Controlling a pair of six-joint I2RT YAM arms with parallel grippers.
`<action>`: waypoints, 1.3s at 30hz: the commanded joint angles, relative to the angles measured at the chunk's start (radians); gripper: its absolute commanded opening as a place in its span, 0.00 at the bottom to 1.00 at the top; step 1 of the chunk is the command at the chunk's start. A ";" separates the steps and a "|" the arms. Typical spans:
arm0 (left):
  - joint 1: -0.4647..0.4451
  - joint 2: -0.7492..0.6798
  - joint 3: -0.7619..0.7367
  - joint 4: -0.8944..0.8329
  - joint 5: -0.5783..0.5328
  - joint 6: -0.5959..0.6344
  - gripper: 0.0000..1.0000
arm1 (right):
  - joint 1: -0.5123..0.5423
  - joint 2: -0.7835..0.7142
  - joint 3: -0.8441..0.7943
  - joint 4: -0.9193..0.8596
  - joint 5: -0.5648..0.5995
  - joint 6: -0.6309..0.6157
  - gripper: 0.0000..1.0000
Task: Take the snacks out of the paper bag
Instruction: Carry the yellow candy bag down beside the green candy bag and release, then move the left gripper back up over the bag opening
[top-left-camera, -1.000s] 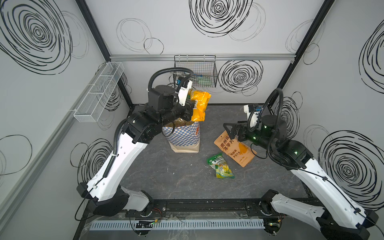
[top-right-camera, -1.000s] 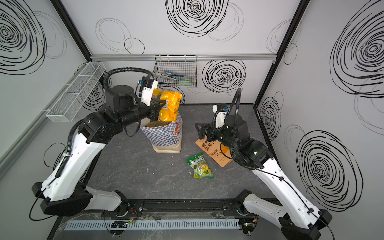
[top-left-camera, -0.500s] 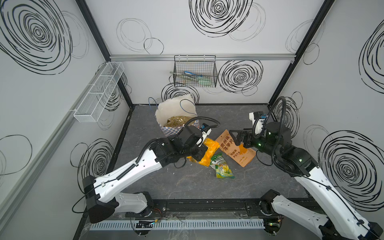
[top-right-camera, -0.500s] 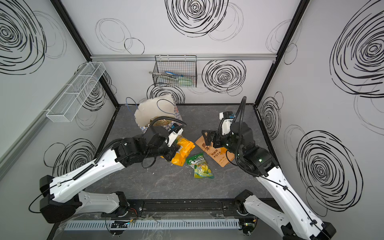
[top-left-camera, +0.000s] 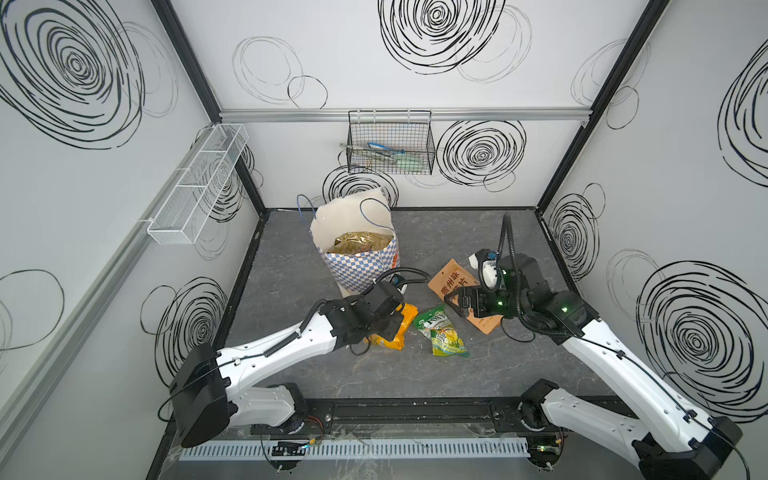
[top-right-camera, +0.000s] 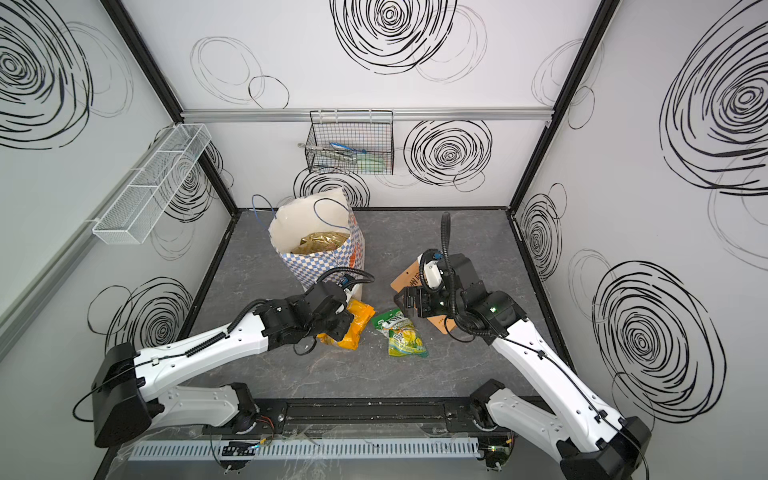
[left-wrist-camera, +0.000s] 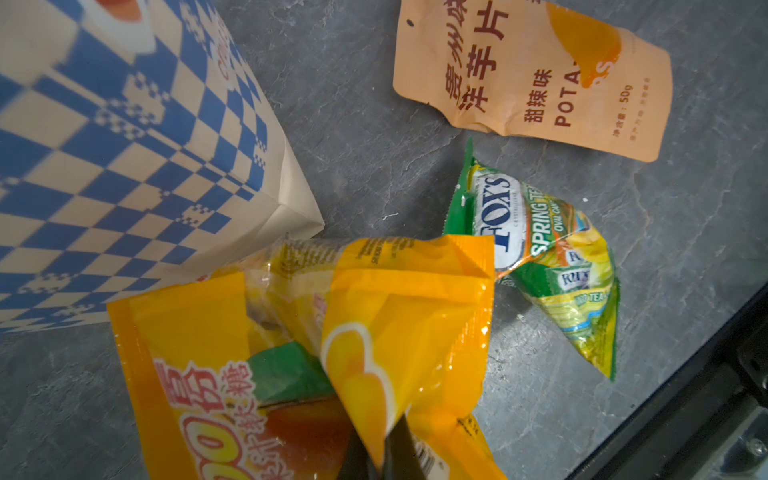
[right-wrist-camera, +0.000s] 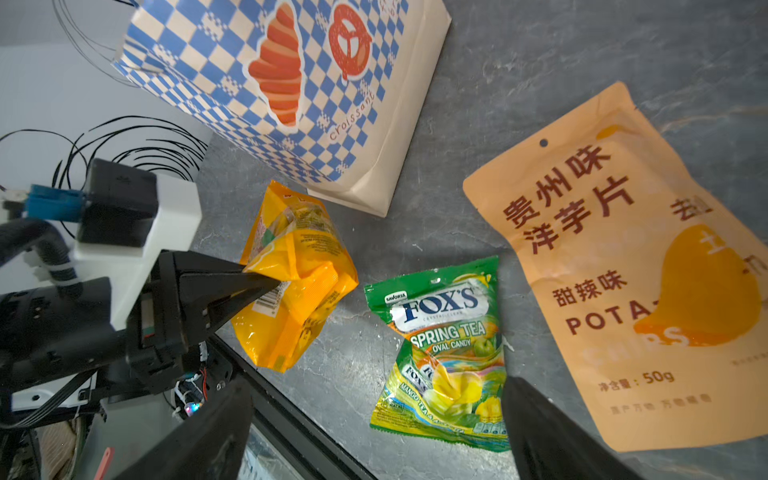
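Note:
I need to lower the yellow-orange pack (left-wrist-camera: 374, 332) with my left gripper next, onto the bare tabletop just below, beside the green-yellow pack, and let go of it clear of the bag.
The paper bag (top-left-camera: 357, 257) (top-right-camera: 320, 257) stands upright at the back left with a gold-brown foil pack (top-left-camera: 359, 242) inside. Just in front of it, my left gripper (top-left-camera: 390, 324) (left-wrist-camera: 380, 453) is shut on a yellow-orange "100" pack (left-wrist-camera: 374, 332) (right-wrist-camera: 295, 282), which is low against the table. A green-yellow pack (top-left-camera: 442, 336) (right-wrist-camera: 444, 349) and an orange-tan pouch (top-left-camera: 451, 278) (right-wrist-camera: 623, 270) lie flat to the right. My right gripper (top-left-camera: 451, 301) (right-wrist-camera: 376, 384) hovers open over those two, holding nothing.
A black wire basket (top-left-camera: 390, 143) hangs on the back wall and a white mesh tray (top-left-camera: 199, 183) on the left wall. The table's black front rail (top-left-camera: 395, 409) runs close below the packs. The bag's blue cord handles (top-left-camera: 370, 208) stick up.
My left arm has carried the yellow-orange pack from above the bag down to the table in front of it. The right gripper has drifted slightly toward the front, still open.

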 joint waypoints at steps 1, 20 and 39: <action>0.020 0.009 -0.048 0.190 -0.008 -0.036 0.00 | -0.002 -0.004 -0.017 0.003 -0.044 0.024 0.97; 0.047 0.055 -0.092 0.290 0.044 -0.035 0.43 | 0.004 -0.006 -0.058 0.048 -0.054 0.050 0.97; 0.196 -0.078 0.411 0.093 -0.008 0.079 0.76 | 0.203 0.033 0.078 0.133 0.080 0.073 0.97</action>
